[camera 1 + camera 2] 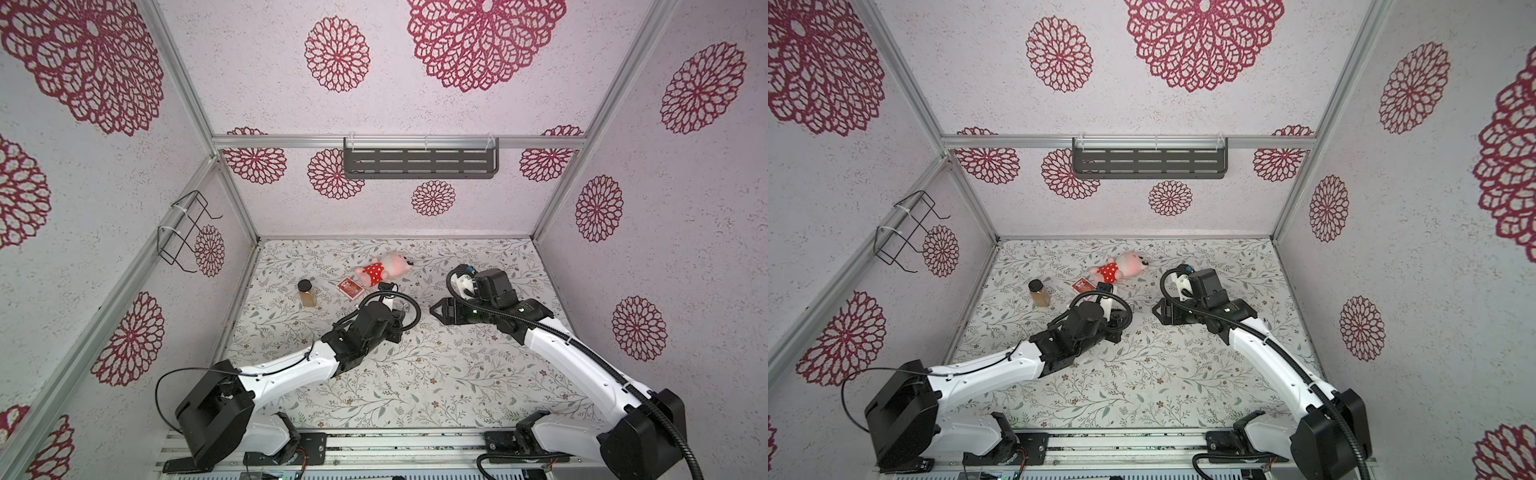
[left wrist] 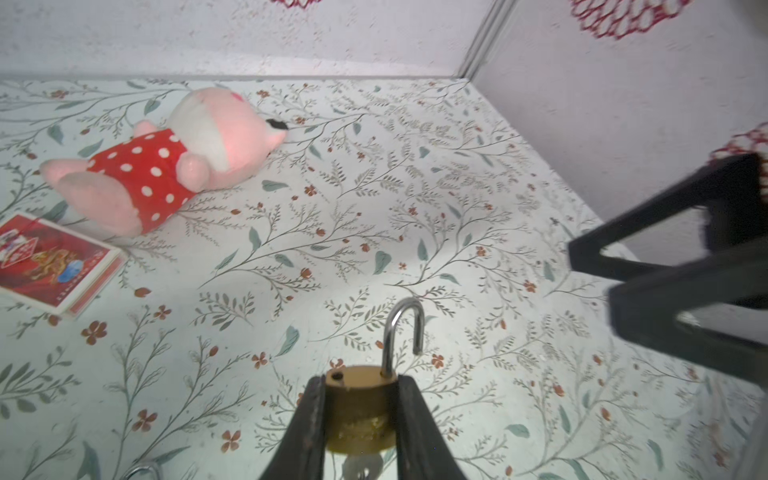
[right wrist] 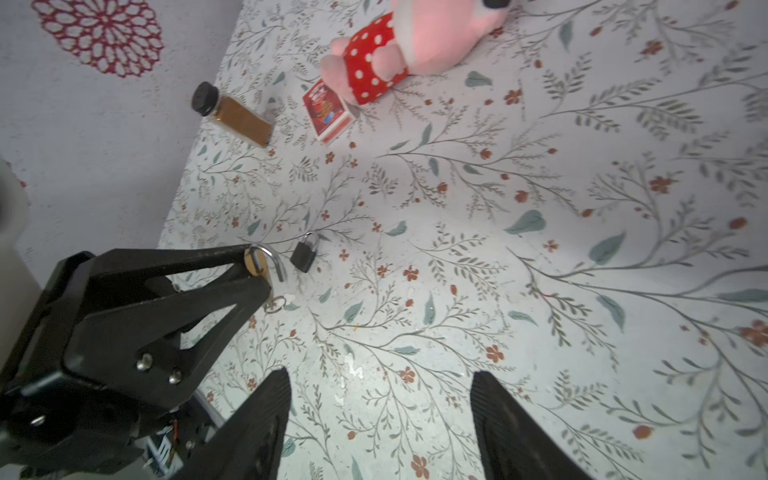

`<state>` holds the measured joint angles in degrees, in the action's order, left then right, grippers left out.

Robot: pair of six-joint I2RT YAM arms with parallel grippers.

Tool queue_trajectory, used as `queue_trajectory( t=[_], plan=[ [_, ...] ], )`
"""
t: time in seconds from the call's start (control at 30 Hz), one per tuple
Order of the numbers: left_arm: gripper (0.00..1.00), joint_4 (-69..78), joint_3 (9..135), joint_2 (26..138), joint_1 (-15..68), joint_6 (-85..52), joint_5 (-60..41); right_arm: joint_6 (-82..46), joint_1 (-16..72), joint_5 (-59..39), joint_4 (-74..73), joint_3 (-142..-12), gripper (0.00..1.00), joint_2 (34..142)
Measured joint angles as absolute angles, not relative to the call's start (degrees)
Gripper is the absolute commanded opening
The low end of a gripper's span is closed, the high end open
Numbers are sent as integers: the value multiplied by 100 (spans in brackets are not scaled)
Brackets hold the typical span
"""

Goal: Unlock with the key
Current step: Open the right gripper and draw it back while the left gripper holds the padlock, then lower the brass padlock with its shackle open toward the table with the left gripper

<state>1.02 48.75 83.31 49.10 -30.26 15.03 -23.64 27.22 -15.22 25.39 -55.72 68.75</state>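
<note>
The spot on the tabletop beside the black padlock is below my left gripper. I need to tip my left gripper downward next, lower the brass padlock [image 2: 359,409] and let go of it there.
My left gripper [image 2: 359,380] is shut on a brass padlock [image 2: 359,409], one finger on each side of its body. The lock's silver shackle [image 2: 405,330] stands swung open, its free end out of the body. A silver key [image 2: 360,467] with a ring [image 3: 275,302] hangs from the lock's underside, blurred. In both top views the left gripper [image 1: 402,313] holds the lock a little above mid-table. My right gripper [image 3: 378,384] is open with nothing between its fingers. It hovers just right of the lock [image 3: 254,264], its tips [image 1: 434,309] pointing at it.
A small black padlock [image 3: 302,255] lies on the table to the left of the brass one. Farther back are a pink plush toy [image 1: 384,268], a red card box [image 1: 351,289] and a brown spice jar [image 1: 307,293]. A dark shelf [image 1: 419,164] and a wire rack [image 1: 185,232] hang on the walls.
</note>
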Motion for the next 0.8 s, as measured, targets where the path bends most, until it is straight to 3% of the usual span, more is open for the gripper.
queue_trajectory(
  t=[0.27,0.8],
  plan=[
    [0,-972,5913,9623,4845,-3629,1863,-2676,2541,-919,2626,-4958,73,6445],
    [2,-2665,7408,11321,4668,-4364,1986,-2814,2530,-880,2558,-4797,73,6289]
  ],
)
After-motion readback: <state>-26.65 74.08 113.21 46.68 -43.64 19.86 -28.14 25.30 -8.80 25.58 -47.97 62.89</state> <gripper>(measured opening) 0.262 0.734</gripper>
